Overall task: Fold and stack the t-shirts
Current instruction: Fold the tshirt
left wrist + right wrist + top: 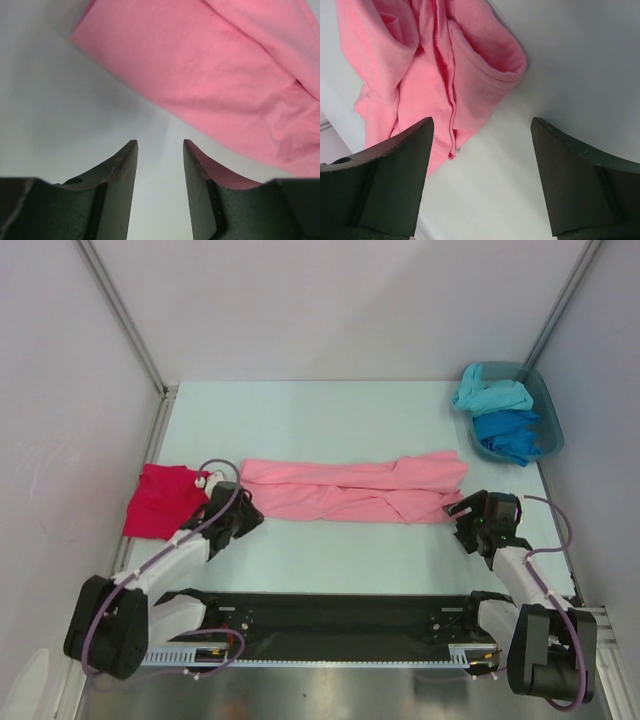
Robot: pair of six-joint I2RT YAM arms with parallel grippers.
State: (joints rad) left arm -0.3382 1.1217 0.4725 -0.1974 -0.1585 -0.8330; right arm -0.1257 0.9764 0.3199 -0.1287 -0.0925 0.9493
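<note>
The left gripper moves outward next onto the pink t-shirt's near edge by the corner [111, 68] and closes. Its open fingers are over bare table short of the t-shirt.
A light pink t-shirt [350, 488] lies folded into a long band across the middle of the table. A crimson-magenta t-shirt [160, 498] lies folded at the left edge. My left gripper [244, 512] rests just off the pink band's near left corner; in the left wrist view its jaws [160, 145] stand apart over bare table, the pink cloth [210, 75] ahead. My right gripper [462, 515] sits at the band's near right end; its jaws [482, 125] are wide open, empty, with the pink sleeve end [435, 75] ahead to the left.
A teal plastic tub [545, 410] at the back right holds a turquoise shirt [492, 395] and a blue shirt [508, 432]. Metal frame posts rise at both back corners. A black rail runs along the near edge between the arm bases.
</note>
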